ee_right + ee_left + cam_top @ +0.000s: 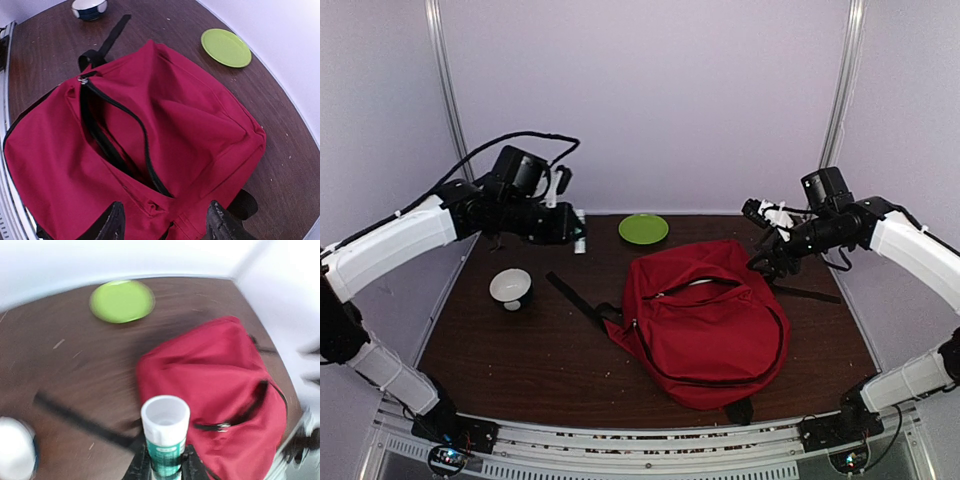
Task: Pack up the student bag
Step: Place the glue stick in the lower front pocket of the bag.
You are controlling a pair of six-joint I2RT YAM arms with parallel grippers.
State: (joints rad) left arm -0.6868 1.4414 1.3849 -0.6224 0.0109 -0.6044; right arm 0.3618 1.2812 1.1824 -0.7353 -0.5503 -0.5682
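The left gripper needs to swing to the right in the top view and lower the tube into the bag's opening (705, 288) (250, 407), then let go of it, because the bag's front pocket is unzipped.
The student bag (710, 325) is a big red backpack lying flat on the dark table, right of centre, its black front pocket zipper (145, 150) gaping open. My left gripper (576, 233) hangs in the air over the table's back left, shut on a green-and-white tube with a white cap (165, 432). The tube's cap end points up from the left gripper (165, 466). My right gripper (767, 257) hovers at the bag's far right corner. In the right wrist view, the right gripper (167, 226) stands open above the red fabric (190, 120), with nothing between its fingers.
A lime green plate (643, 228) lies at the back centre. A white bowl with a dark outside (510, 288) stands on the left. A black strap (575, 297) trails from the bag toward the bowl. The table ends at walls behind and at both sides.
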